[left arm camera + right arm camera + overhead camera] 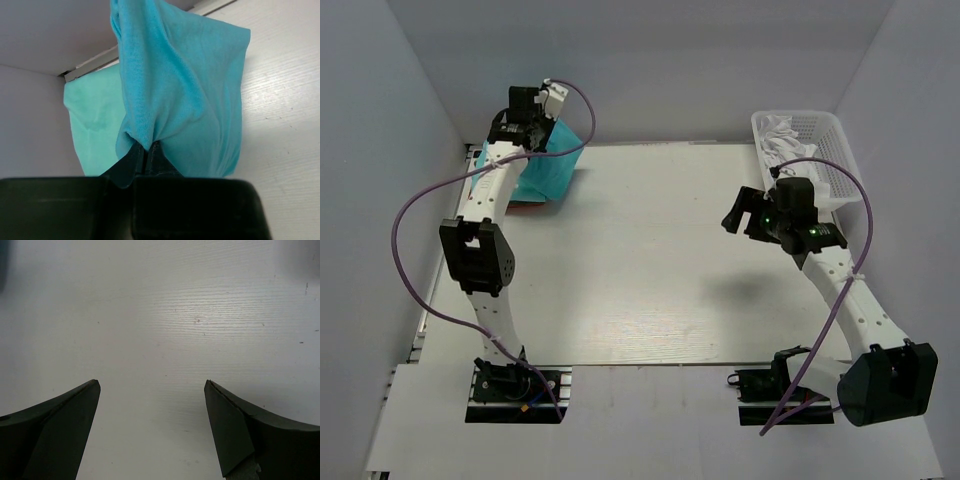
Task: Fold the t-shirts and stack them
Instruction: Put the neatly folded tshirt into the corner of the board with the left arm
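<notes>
The turquoise t-shirt needs to go to the left in the top view with my left gripper, then down onto the mint-teal pile point(482, 165) point(97, 119), whose part by the side is uncovered.
My left gripper point(145, 149) is shut on a fold of the bright turquoise t-shirt point(185, 95), which hangs from it at the table's far left corner point(555, 160). Under it lies a paler mint-teal folded t-shirt point(95, 115). In the top view the left gripper point(525, 125) is raised over that pile. My right gripper point(152, 390) is open and empty, above bare table at the right; in the top view point(745, 215) it is left of the basket.
A white basket point(810, 155) with white cloth inside stands at the far right corner. A red edge point(530, 203) shows under the teal pile. White walls close in the table at the back and both sides.
</notes>
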Controlling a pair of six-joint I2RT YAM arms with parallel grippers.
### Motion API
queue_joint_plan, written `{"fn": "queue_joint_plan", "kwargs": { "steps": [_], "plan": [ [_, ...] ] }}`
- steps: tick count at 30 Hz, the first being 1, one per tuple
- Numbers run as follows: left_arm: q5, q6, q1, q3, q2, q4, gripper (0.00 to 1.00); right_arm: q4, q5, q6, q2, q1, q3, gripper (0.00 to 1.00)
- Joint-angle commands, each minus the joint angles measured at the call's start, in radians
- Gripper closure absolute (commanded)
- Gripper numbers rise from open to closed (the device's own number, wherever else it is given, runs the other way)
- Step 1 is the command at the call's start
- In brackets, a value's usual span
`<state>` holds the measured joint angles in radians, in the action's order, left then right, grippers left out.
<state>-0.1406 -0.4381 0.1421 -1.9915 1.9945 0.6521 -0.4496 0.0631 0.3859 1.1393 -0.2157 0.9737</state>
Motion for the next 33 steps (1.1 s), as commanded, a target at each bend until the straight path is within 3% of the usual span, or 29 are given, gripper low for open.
{"fn": "queue_joint_plan", "kwargs": {
  "steps": [1, 9, 18, 24, 33],
  "plan": [
    [0.038, 0.045, -0.019, -0.082, -0.095, -0.043, 1.00, 0.012, 0.018, 0.011, 0.019, 0.006, 0.062, 0.10],
    [0.098, 0.068, -0.061, -0.107, -0.114, -0.043, 1.00, 0.043, 0.026, 0.034, 0.028, 0.004, 0.053, 0.10],
    [0.056, 0.081, -0.107, -0.001, -0.114, -0.077, 1.00, 0.023, -0.002, 0.038, 0.016, 0.007, 0.042, 0.10],
    [0.033, 0.102, -0.177, 0.007, -0.060, -0.106, 1.00, 0.019, -0.003, 0.051, 0.023, 0.004, 0.042, 0.10],
    [0.105, 0.102, -0.248, 0.026, 0.003, -0.118, 1.00, -0.006, 0.003, 0.056, 0.066, 0.003, 0.077, 0.10]
  ]
}}
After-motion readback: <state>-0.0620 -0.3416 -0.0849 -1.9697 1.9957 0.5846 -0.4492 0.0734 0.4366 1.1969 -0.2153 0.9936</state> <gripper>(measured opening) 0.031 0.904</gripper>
